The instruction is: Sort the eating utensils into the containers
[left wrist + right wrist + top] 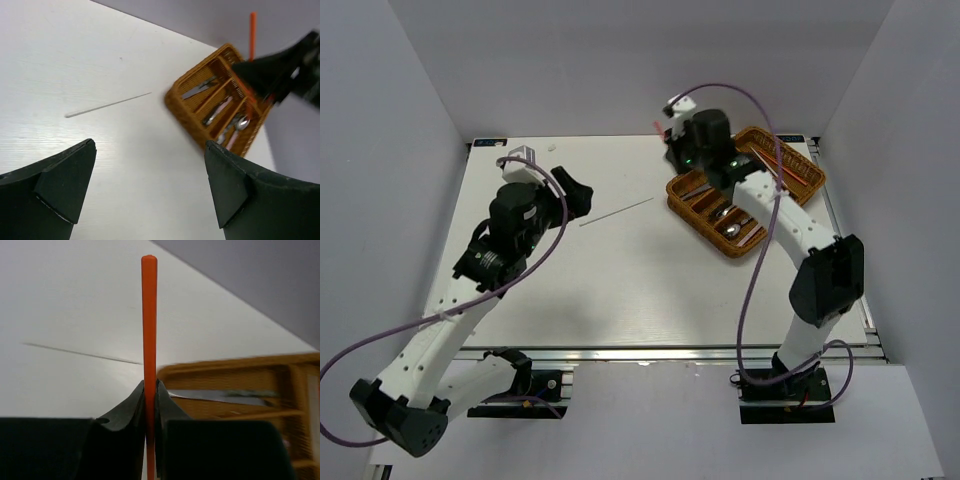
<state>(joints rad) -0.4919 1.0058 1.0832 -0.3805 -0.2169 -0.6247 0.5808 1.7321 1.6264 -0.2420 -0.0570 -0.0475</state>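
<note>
I will move my right gripper to the right in the top view next and lower it over the tray's end section (790,168) (313,392), because another red chopstick is there.
My right gripper (149,385) is shut on a red-orange chopstick (149,315), which sticks straight out past the fingertips. In the top view that gripper (672,135) hovers by the far left end of the brown wicker tray (692,205). The tray's long compartments (220,102) hold silver and pink-handled utensils (218,111) and another red chopstick (794,172). A pale chopstick (617,211) lies alone on the white table, also seen in the left wrist view as a thin pale chopstick (107,105). My left gripper (150,185) is open and holds nothing, well short of that chopstick.
Grey walls enclose the table (620,290) on the left, back and right. The tray sits diagonally at the far right, close to the right wall. The right arm (790,225) reaches over the tray.
</note>
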